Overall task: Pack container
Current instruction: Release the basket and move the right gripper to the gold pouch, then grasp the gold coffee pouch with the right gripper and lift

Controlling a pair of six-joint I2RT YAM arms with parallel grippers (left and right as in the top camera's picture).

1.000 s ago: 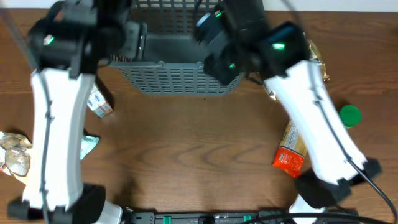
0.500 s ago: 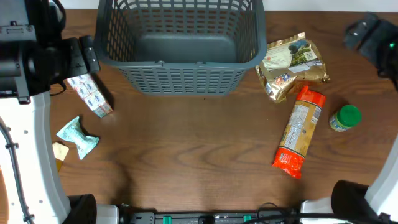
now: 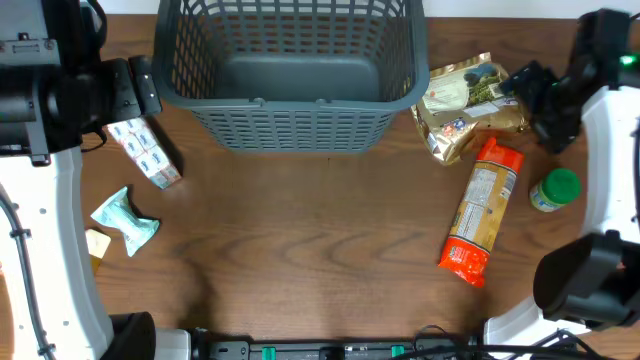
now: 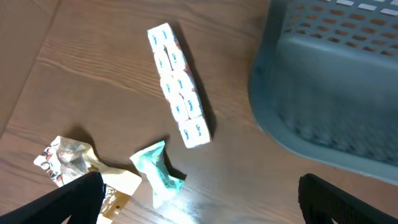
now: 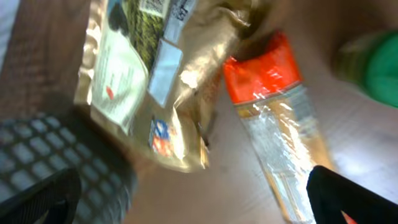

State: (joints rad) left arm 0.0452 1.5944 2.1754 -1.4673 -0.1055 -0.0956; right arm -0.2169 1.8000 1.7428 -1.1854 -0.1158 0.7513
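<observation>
Next, the right gripper moves down toward the basket onto the near part of the gold bag, since the bag lies well below the open fingers.
The container, a large dark grey lattice basket, stands at the back middle with nothing in it; its wall shows in the left wrist view and its corner in the right wrist view. My left gripper is open and empty above a white strip pack left of the basket. My right gripper is open and empty, above a gold bag right of the basket.
A teal packet and a tan wrapper lie at the left. A long orange-ended package and a green-lidded jar lie at the right.
Both arms pulled away from over the basket a second ago. Since half a second ago the right arm has moved in from the far right, over the gold bag. The left arm has stayed still.
</observation>
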